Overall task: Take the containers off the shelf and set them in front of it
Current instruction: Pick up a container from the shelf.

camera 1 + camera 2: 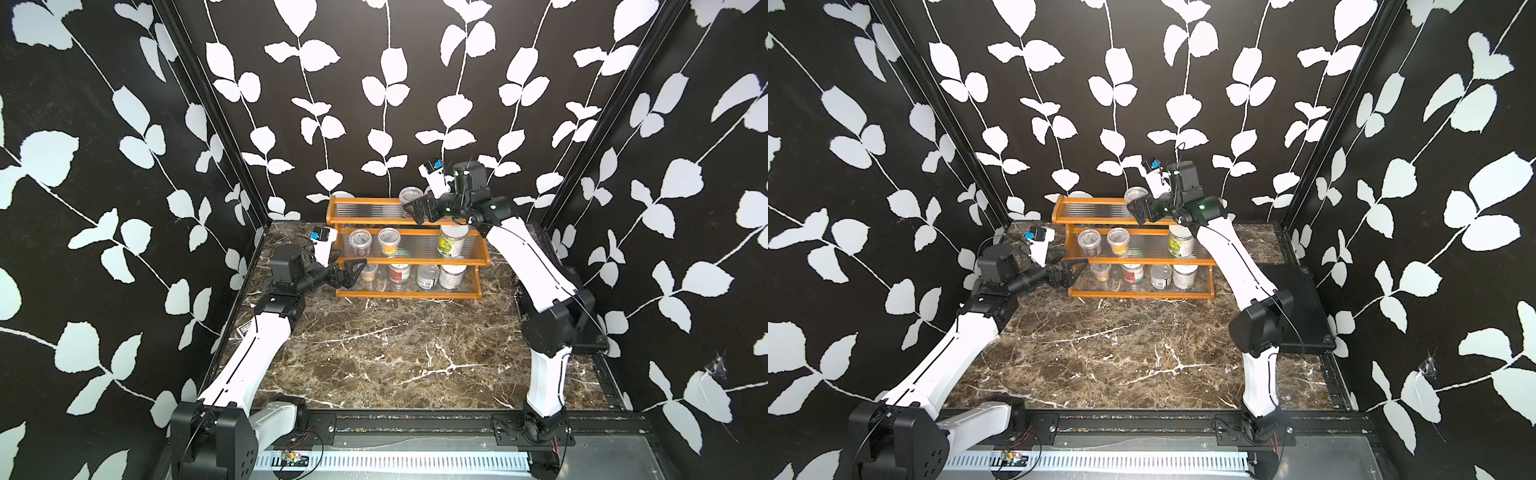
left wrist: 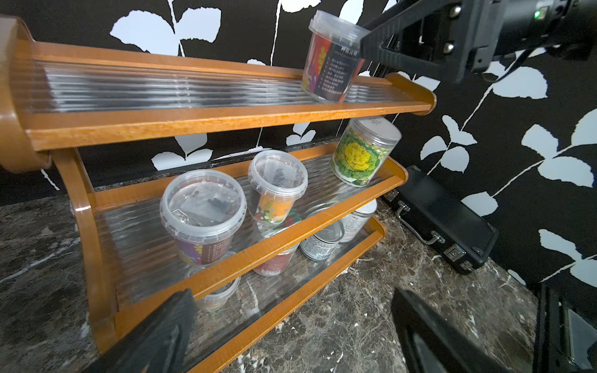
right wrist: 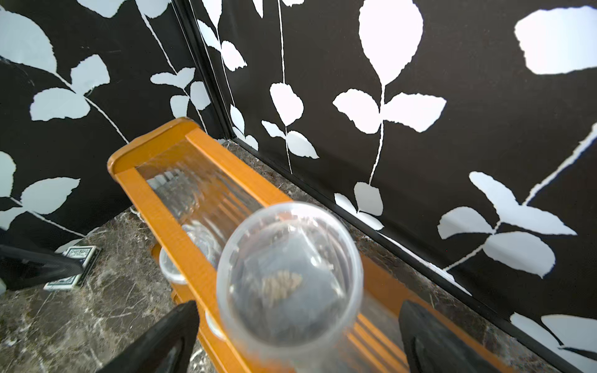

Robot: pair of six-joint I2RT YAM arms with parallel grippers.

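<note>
My right gripper eases outward over the shelf's top level next, since the clear cup stands partly ahead of its spread fingers. It then closes on the cup's sides.
The shelf [image 1: 407, 294] stands against the back wall with several containers on it. A clear cup [image 1: 410, 195] stands alone on the top tier. My right gripper [image 1: 413, 212] is open there, and in the right wrist view that cup [image 3: 289, 274] sits between its spread fingers [image 3: 161, 339] with a gap on each side. The middle tier holds two clear cups [image 2: 203, 213] [image 2: 277, 184] and a green-and-yellow jar [image 2: 365, 151]. On the bottom tier are a small cup [image 1: 368, 272], two cans [image 1: 399, 273] [image 1: 428, 276] and a white-lidded jar [image 1: 452, 276]. My left gripper [image 1: 353, 273] is open and empty at the shelf's left end, level with the middle tier.
A flat black case [image 1: 1296, 303] lies on the marble floor right of the shelf, under my right arm. A small black-and-white card box [image 1: 245, 329] lies by the left wall behind my left arm. Patterned walls close in the back and both sides.
</note>
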